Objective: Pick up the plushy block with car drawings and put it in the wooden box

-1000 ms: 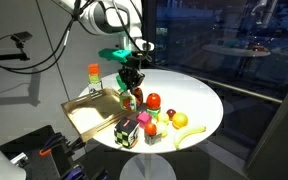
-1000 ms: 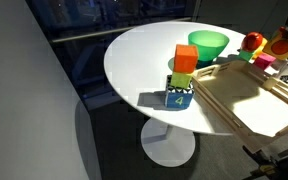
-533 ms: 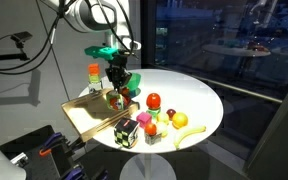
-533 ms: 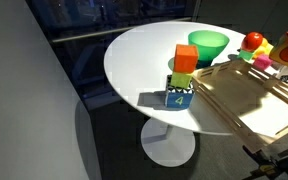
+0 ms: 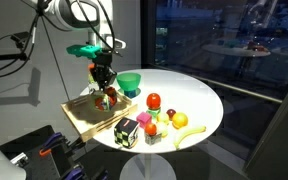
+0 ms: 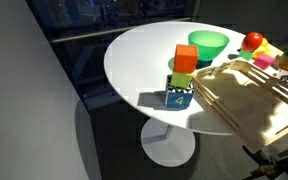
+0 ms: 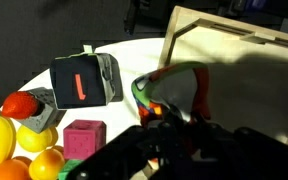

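Next, my gripper moves farther over the wooden box's open bottom (image 5: 88,110) (image 7: 248,84), away from the box's rim by the black-and-white cube.
My gripper (image 5: 104,84) is shut on the plushy block with car drawings (image 5: 107,98) and holds it just above the wooden box (image 5: 84,118), near its far end. In the wrist view the block (image 7: 170,92) shows green and red edges between the dark fingers (image 7: 170,118), with the wooden box (image 7: 246,70) beneath and behind it. The box also fills the right side of an exterior view (image 6: 246,102), where the held block shows at the right edge.
On the round white table (image 5: 199,95) are a green bowl (image 5: 130,83), a red fruit (image 5: 154,100), a black-and-white cube (image 5: 127,132), a banana (image 5: 189,132) and other small fruits. An orange block stands stacked on a lime-green block on a blue block (image 6: 180,95) beside the box.
My gripper has carried the plushy block from beside the green bowl sideways to above the wooden box. The other objects have not moved.
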You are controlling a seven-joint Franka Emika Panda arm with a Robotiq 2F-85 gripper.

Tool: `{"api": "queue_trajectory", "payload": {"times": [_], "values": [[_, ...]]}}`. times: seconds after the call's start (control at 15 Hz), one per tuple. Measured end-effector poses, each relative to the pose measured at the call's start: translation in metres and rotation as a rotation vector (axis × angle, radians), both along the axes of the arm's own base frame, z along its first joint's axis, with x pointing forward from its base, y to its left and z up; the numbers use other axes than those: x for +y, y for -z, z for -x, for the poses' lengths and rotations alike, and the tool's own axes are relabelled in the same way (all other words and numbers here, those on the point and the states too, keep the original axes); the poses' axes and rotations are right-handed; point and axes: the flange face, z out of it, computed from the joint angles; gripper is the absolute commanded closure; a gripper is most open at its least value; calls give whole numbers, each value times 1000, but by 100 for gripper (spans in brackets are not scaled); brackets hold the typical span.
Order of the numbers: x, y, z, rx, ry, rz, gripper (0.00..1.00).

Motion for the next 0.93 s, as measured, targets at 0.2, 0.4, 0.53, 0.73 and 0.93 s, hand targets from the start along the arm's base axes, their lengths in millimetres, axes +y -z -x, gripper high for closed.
{"api": "queue_trajectory", "payload": {"times": [0.2, 0.4, 0.53, 0.73, 0.93], "values": [[11, 2, 16, 5, -27, 2, 92], [21, 5, 30, 9, -50, 4, 50], [24, 5, 36, 8, -58, 6, 34], [25, 0, 38, -5, -58, 7, 9], [24, -7, 38, -25, -30, 5, 0]]}}
